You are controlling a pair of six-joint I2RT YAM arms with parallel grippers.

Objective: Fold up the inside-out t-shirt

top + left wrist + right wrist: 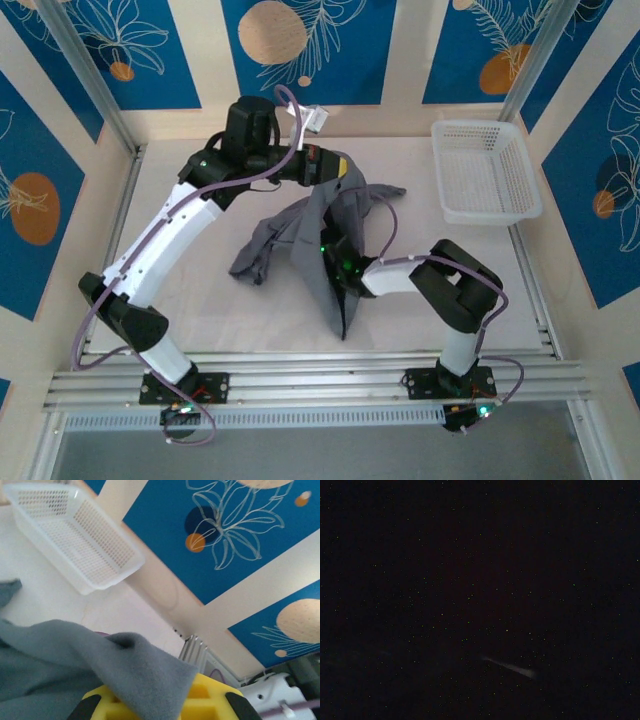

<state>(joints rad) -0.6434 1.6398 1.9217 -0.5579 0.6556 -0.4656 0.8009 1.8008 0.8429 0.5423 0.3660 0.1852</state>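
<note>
I need to push my right gripper outward inside the t-shirt toward the t-shirt's upper edge that my left gripper holds, and release the t-shirt.
The slate-grey t-shirt hangs bunched over the middle of the table, lifted at its top and trailing down to a point near the front. My left gripper at the back centre is shut on its upper edge. In the left wrist view, grey cloth drapes across the yellow jaws of that gripper. My right arm reaches in from the right, and its gripper end is buried inside the shirt's folds, so its fingers are hidden. The right wrist view is almost black, covered by cloth.
A white mesh basket stands at the back right corner of the table, also seen in the left wrist view as the basket beyond the cloth. Aluminium frame posts and blue patterned walls ring the white table.
</note>
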